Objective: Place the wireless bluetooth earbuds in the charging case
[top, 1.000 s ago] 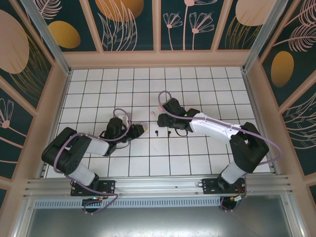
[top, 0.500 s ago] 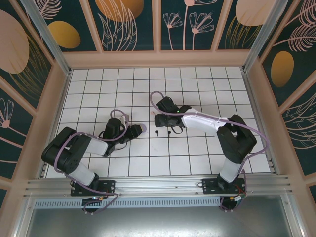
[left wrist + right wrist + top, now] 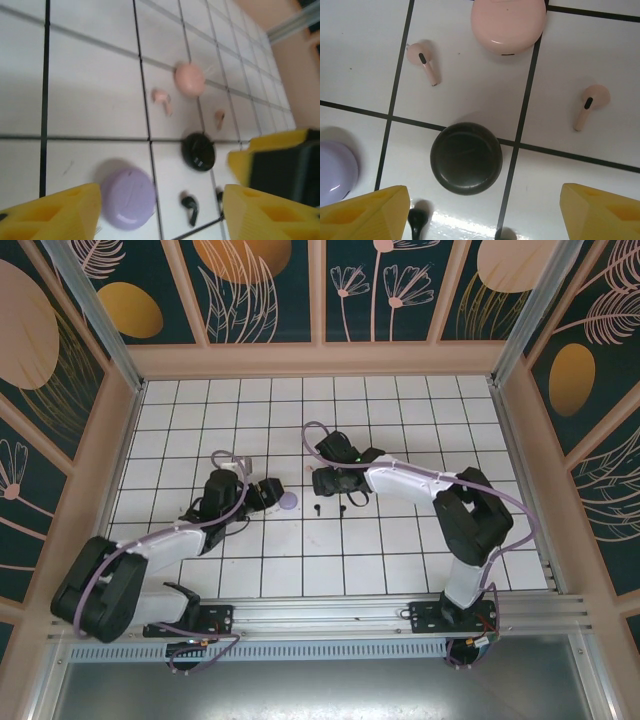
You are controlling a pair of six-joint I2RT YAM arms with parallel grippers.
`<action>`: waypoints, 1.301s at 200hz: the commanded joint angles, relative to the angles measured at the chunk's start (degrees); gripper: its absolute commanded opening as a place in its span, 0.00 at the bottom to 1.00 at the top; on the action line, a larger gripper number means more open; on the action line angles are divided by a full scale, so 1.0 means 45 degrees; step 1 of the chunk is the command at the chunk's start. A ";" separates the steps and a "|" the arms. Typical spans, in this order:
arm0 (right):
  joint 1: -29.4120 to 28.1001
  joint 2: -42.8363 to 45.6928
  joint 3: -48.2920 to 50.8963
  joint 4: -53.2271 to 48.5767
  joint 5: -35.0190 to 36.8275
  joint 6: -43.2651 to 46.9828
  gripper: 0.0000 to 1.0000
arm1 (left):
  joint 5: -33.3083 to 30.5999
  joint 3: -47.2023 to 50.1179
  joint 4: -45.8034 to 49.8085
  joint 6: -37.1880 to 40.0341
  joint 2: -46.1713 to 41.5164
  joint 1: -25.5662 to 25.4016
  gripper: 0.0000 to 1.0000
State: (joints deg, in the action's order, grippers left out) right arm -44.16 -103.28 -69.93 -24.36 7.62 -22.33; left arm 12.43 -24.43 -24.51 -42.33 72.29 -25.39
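Note:
My right gripper should come down open onto the round black case (image 3: 466,158), with one finger on each side, because the case lies below with clear tile around its rim.
Three round closed charging cases lie on the white tiles: a purple case (image 3: 127,197) (image 3: 289,501), a black case (image 3: 466,157) (image 3: 198,151) and a pink case (image 3: 507,22) (image 3: 189,79). Two pink earbuds (image 3: 425,60) (image 3: 590,102) lie loose beside the pink case. Two black earbuds (image 3: 317,509) (image 3: 341,508) lie in front of the black case. My left gripper (image 3: 160,220) (image 3: 272,496) is open, and the purple case rests on the floor by its left finger. My right gripper (image 3: 482,215) (image 3: 322,482) hangs open over the black case with nothing between its fingers.
The floor is a white tile grid (image 3: 400,430) inside a walled enclosure (image 3: 320,360). The two grippers are close together at the middle; a yellow finger of the right gripper (image 3: 265,160) shows in the left wrist view. Open tiles lie behind and to both sides.
My left gripper has opened and let go of the purple case, which now lies on the tile. The right gripper has shifted left over the black case and widened slightly.

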 commanded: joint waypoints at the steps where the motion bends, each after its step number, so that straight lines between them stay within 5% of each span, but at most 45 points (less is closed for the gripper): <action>1: 0.0087 -0.0534 -0.0689 -0.0550 -0.0345 0.1153 0.80 | -0.1276 -0.0969 0.2007 0.1570 -0.1085 0.0117 0.80; 17: 0.0088 -0.0913 -0.1014 -0.0729 -0.0514 0.1557 0.80 | -0.1704 -0.1426 0.2545 0.2179 -0.1630 0.0134 0.99; 141: 0.0029 -0.2842 -0.2496 -0.1880 -0.0326 0.2670 0.74 | -0.5403 -0.3075 0.3938 0.5189 -0.3492 0.0133 0.99; 179: 0.0031 -0.3184 -0.2848 -0.1979 -0.0247 0.2745 0.70 | -0.6589 -0.3080 0.4064 0.4576 -0.3880 0.0134 0.99; 260: 0.0033 -0.3623 -0.3044 -0.2067 -0.0262 0.2724 0.61 | -0.6158 -0.3244 0.4373 0.4045 -0.3624 0.0134 0.99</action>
State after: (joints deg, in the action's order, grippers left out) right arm -44.03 -117.97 -82.37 -31.55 5.98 -10.79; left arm -15.86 -37.47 -5.26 -22.96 55.66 -25.10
